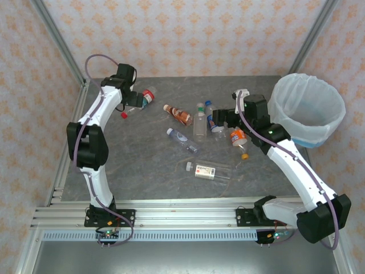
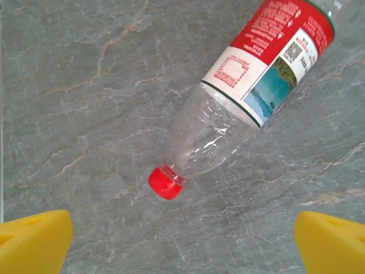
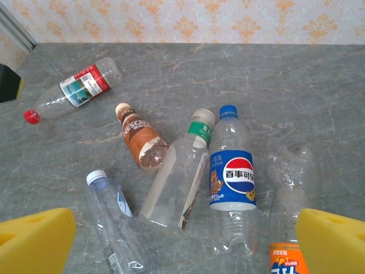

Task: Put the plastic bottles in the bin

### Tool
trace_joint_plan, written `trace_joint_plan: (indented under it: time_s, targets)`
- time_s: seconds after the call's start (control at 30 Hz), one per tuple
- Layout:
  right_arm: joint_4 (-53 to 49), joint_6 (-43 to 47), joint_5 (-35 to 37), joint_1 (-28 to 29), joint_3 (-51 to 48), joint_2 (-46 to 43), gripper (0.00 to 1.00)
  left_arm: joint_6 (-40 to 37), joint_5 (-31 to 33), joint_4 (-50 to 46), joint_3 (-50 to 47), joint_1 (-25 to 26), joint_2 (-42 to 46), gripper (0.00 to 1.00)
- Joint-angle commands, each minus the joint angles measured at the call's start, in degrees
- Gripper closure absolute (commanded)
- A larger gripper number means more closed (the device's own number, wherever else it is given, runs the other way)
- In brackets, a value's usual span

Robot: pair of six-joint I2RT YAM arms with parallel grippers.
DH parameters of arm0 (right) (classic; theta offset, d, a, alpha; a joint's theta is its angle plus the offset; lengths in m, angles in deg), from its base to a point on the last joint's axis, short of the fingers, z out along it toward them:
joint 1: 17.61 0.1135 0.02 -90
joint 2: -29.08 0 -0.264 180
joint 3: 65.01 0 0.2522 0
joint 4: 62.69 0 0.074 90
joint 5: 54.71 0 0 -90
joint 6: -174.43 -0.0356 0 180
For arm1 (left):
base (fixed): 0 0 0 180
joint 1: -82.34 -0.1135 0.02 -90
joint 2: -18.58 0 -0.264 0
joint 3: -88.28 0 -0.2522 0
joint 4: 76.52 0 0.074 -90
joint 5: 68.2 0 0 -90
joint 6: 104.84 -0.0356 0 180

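Observation:
The red-labelled bottle (image 2: 245,97) lies slanted below my open fingers, so my left gripper next turns in line and lowers onto its clear shoulder (image 2: 197,149) to close.
A red-labelled bottle (image 2: 245,97) with a red cap (image 2: 166,182) lies on the grey table at the far left (image 1: 147,96). My left gripper (image 2: 182,245) hovers open just above its neck, yellow fingertips (image 2: 34,240) apart, nothing between them. Mid-table lie a brown Nescafe bottle (image 3: 141,140), a green-necked bottle (image 3: 177,177), a blue Pepsi bottle (image 3: 232,177), a crushed clear one (image 3: 293,177) with an orange label (image 3: 288,260) and a white-capped one (image 3: 114,222). My right gripper (image 3: 182,245) is open above them (image 1: 219,120). The light-blue bin (image 1: 308,108) stands far right.
Another clear bottle with a white label (image 1: 208,170) lies nearer the front edge, and a small orange cap (image 1: 244,155) sits beside the right arm. Patterned walls and metal frame posts close in the table's back and sides.

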Motion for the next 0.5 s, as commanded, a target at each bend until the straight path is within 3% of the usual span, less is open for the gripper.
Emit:
trace_joint_plan:
  time_s: [0.0, 0.1, 0.3, 0.47]
  targets:
    - [2.68, -0.58, 2.56, 0.30, 0.10, -1.76, 0.01, -9.45, -1.59, -7.00, 3.03, -1.35, -4.05, 0.00]
    - [3.05, -0.41, 3.39, 0.24, -0.99, -2.81, 0.01, -14.60, -6.88, -8.73, 4.14, -2.56, -6.83, 0.00]
    - [2.42, 0.29, 5.24, 0.26, -2.85, -5.04, 0.01, -17.79, -6.06, -5.59, 3.63, -4.87, -9.04, 0.00]
    - [2.24, 0.38, 5.89, 0.27, -3.88, -5.96, 0.01, -20.95, -9.21, -3.57, 3.48, -6.33, -11.27, 0.00]
